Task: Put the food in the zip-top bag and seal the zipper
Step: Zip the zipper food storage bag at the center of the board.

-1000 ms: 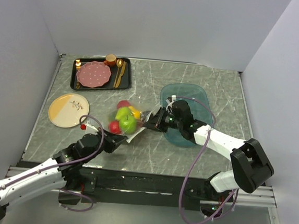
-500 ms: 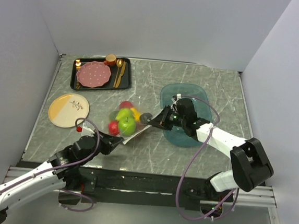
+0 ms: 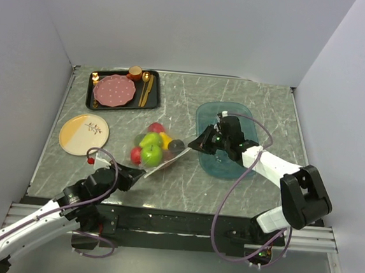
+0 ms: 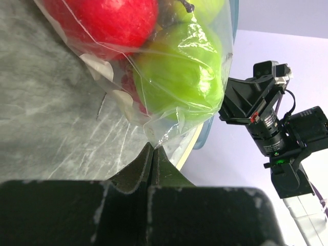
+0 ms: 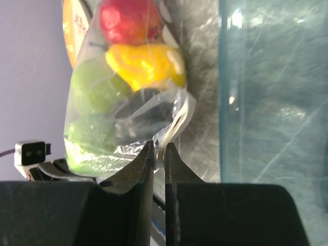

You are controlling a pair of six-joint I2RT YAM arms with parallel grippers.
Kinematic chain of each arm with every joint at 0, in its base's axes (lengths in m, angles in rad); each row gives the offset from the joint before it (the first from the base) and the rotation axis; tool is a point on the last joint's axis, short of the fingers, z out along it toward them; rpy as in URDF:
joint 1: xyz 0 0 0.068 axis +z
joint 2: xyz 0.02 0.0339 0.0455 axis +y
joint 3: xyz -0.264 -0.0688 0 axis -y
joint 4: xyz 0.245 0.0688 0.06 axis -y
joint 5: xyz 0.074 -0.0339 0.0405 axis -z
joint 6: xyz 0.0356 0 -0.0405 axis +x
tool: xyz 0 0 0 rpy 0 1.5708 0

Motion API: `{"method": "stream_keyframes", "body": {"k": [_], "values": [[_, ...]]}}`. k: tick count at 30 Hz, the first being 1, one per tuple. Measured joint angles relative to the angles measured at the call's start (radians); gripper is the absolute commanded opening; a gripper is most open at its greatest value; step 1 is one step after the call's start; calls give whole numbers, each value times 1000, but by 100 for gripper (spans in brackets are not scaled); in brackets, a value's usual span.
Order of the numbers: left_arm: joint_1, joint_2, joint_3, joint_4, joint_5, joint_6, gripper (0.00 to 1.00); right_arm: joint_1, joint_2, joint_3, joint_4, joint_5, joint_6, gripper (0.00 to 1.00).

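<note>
The robot's right gripper needs to go down toward the bare tabletop [image 3: 188, 139] [image 5: 202, 138] between the food and the teal tray and let go of the bag's corner, because that part of the tabletop is below the gripper's fingers.
The zip-top bag [image 3: 154, 152] lies mid-table holding the food: red [image 3: 152, 128], green [image 3: 151, 154], yellow and dark fruit, some pear-shaped. Its white zipper [image 3: 171, 161] runs along the near edge. My left gripper [image 3: 140, 172] is shut on the bag's near left corner [image 4: 156, 134], below a green ball [image 4: 179, 77] and a red one [image 4: 107, 20]. My right gripper [image 3: 192, 147] is shut on the zipper's right end [image 5: 177, 128]; its jaws stand a strip's width apart. The bag [image 5: 123, 102] shows red, yellow, green and dark food inside.
A translucent teal tray [image 3: 235, 119] lies under my right arm and fills the right of the right wrist view [image 5: 271, 87]. A black tray [image 3: 152, 99] with a pink dotted plate, orange cup and gold cutlery sits at the back left. A yellow-and-white plate [image 3: 83, 134] lies at left.
My right gripper has slid right along the zipper toward the teal tray. My left gripper has drawn back left and nearer, stretching the bag's edge between them.
</note>
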Motion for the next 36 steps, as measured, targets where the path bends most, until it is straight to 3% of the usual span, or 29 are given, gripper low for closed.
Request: {"method": "stream_keyframes", "body": {"k": [19, 33, 34, 36], "values": [[1, -132, 9, -196, -27, -27, 1, -20, 71, 53, -24, 14, -57, 0], [1, -105, 6, -190, -11, -27, 1, -15, 106, 89, -14, -2, -100, 3], [1, -89, 6, -180, -8, -21, 2, -15, 117, 102, -19, -1, -108, 4], [2, -43, 6, -154, -5, -5, 18, -15, 148, 141, -37, 4, -127, 4]]}}
